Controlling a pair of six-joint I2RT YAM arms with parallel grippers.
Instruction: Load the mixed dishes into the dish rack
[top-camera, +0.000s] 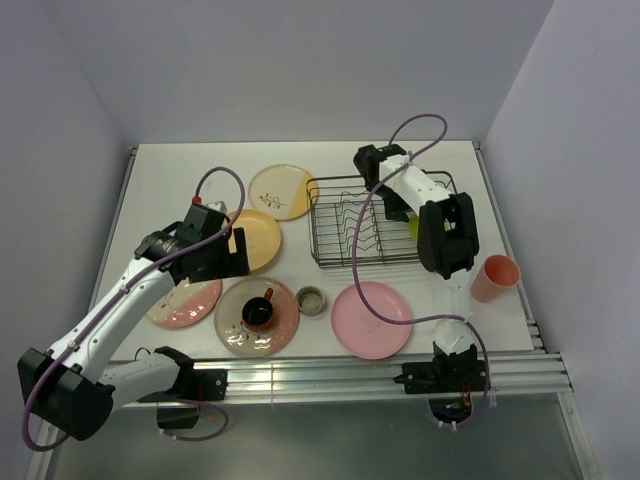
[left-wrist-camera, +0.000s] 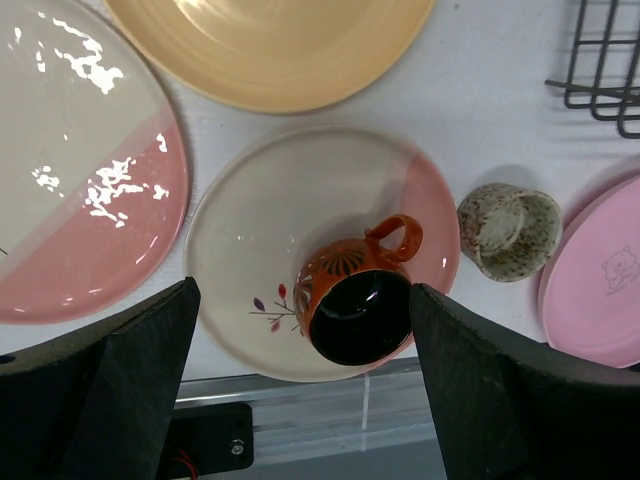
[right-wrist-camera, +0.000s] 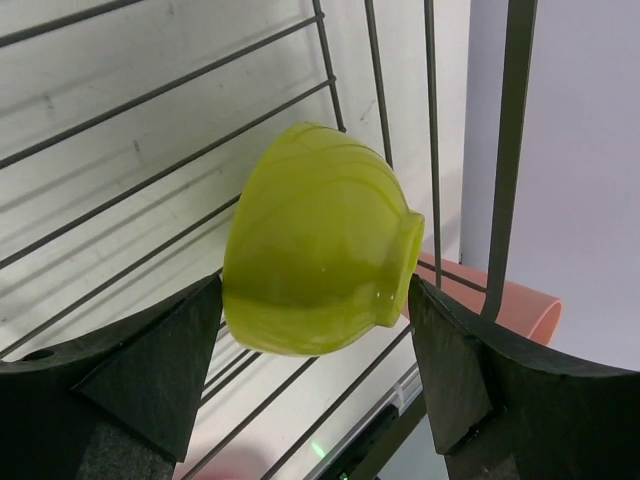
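Note:
Next, my left gripper moves down, its fingers astride the mug's rim by the plate's sprig (top-camera: 244, 314) (left-wrist-camera: 311, 326), because the mug's opening faces up and leaves room for one finger inside.
The dark wire dish rack (top-camera: 330, 225) stands at the back right. The lime-yellow bowl (right-wrist-camera: 315, 250) lies tilted on the rack's wires (right-wrist-camera: 150, 95), and in the top view (top-camera: 412, 226). My right gripper (right-wrist-camera: 315, 285) is open, with a finger on either side of the bowl. The dark red mug (left-wrist-camera: 360, 295) stands on a cream-and-pink sprig plate (left-wrist-camera: 270, 230). My left gripper (left-wrist-camera: 300, 290) is open above it; in the top view it (top-camera: 235, 258) hovers over the plates. The mug (top-camera: 258, 312) is near the front edge.
A small greenish cup (top-camera: 312, 300), a pink plate (top-camera: 372, 318), a yellow-orange plate (top-camera: 258, 240), a cream-and-yellow plate (top-camera: 282, 190) and another cream-and-pink plate (top-camera: 185, 300) lie on the table. The salmon-pink tumbler (top-camera: 495, 278) stands right of the rack. An aluminium rail runs along the front.

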